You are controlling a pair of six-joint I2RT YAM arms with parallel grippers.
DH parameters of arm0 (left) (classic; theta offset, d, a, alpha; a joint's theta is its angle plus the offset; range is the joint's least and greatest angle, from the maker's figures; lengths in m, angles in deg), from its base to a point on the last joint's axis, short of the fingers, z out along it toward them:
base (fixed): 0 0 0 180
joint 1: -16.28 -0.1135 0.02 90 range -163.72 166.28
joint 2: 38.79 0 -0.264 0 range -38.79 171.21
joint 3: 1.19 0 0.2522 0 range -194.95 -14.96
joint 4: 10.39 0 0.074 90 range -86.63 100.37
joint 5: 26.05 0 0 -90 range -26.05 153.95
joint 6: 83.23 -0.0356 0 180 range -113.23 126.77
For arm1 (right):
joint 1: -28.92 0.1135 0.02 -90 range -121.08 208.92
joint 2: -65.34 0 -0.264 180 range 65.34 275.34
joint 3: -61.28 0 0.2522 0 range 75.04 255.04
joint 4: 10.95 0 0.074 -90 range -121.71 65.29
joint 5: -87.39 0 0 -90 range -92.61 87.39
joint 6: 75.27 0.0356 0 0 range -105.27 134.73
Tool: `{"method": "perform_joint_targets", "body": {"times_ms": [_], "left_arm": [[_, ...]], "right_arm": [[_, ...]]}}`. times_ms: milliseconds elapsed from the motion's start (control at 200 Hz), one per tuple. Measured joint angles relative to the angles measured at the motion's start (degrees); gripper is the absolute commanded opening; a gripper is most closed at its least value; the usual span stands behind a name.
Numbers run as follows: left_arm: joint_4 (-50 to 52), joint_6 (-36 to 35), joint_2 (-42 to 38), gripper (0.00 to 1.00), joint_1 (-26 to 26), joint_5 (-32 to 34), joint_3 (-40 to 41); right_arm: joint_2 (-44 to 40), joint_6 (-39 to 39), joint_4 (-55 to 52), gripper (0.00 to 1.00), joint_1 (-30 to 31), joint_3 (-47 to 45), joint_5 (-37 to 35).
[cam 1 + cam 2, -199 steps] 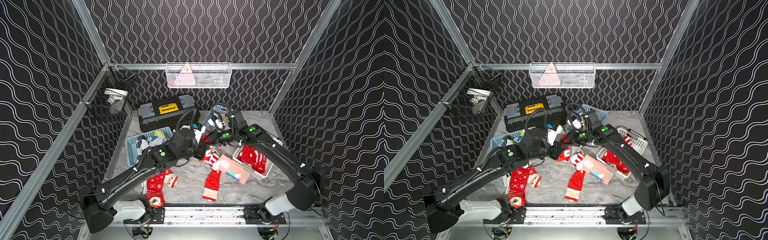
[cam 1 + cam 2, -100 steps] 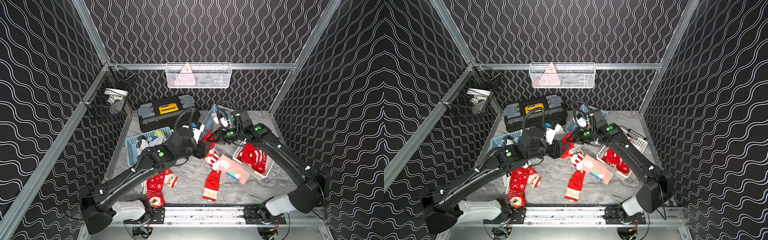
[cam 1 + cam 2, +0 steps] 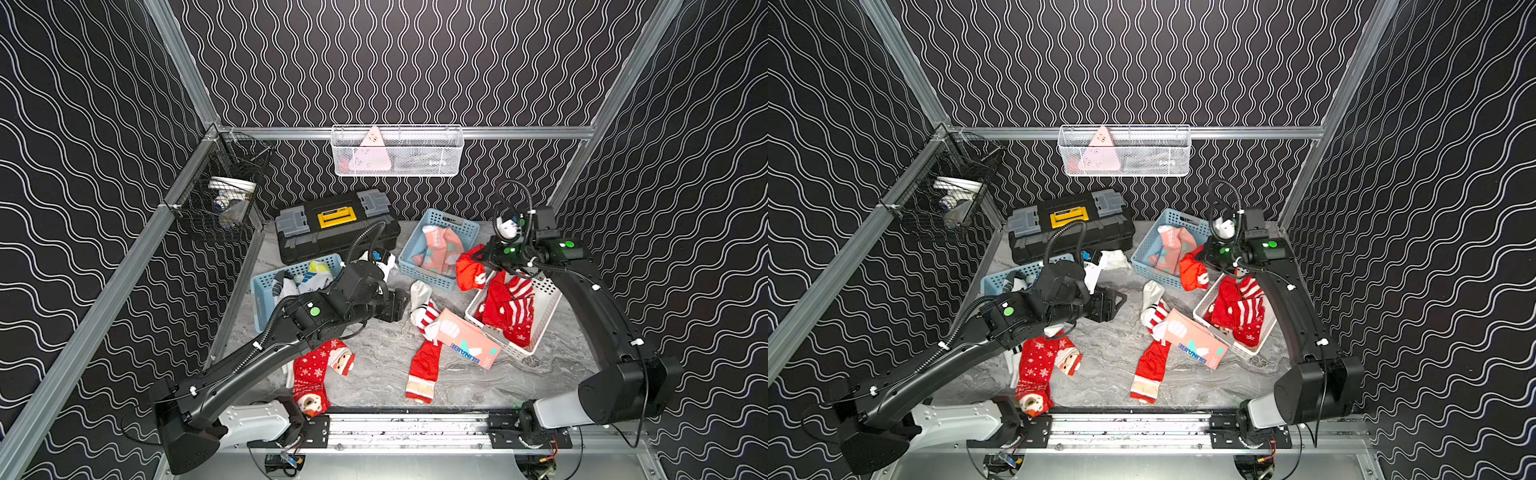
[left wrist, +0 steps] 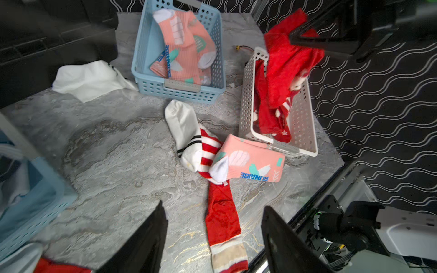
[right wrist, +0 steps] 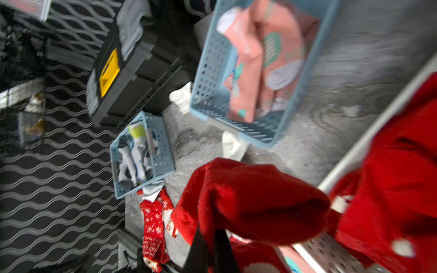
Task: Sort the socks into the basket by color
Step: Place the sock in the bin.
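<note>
The red sock (image 3: 469, 272) with the white-faced figure matches the color of the red socks in the white basket, so next I need to move my right gripper back and down onto them and release it.
My right gripper (image 3: 483, 254) (image 5: 210, 245) is shut on a red sock (image 3: 469, 272) (image 5: 248, 201) with a white-faced figure on it. The sock hangs over the gap between the blue basket (image 3: 451, 218) of pink socks (image 3: 438, 245) and the white basket (image 3: 550, 305) of red socks (image 3: 505, 305). My left gripper (image 3: 401, 299) (image 4: 212, 227) hovers open and empty above the table. Loose on the table lie a pink sock (image 3: 467, 340), a white sock with black stripes (image 3: 419, 293), a long red sock (image 3: 424, 365) and a red Santa sock (image 3: 316, 374).
A second blue basket (image 3: 259, 299) with white socks sits at the left, behind my left arm. A black toolbox (image 3: 332, 228) stands at the back, with a white sock (image 4: 89, 78) beside it. Wire baskets hang on the walls.
My left gripper has opened and let go of the red sock, then drawn back a little. My right gripper has carried that sock right, to the white basket's edge.
</note>
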Motion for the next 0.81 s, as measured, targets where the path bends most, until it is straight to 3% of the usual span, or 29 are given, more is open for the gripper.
{"method": "perform_joint_targets", "body": {"times_ms": [400,806], "left_arm": [[5.27,2.38,-2.10,0.68,-5.90,-1.33,3.04],[6.12,2.56,-2.54,0.68,-9.99,-4.33,6.64]], "right_arm": [[1.79,0.74,-0.74,0.00,-8.50,-11.17,-15.50],[5.46,4.72,5.09,0.00,-10.78,-27.74,-16.37]]}}
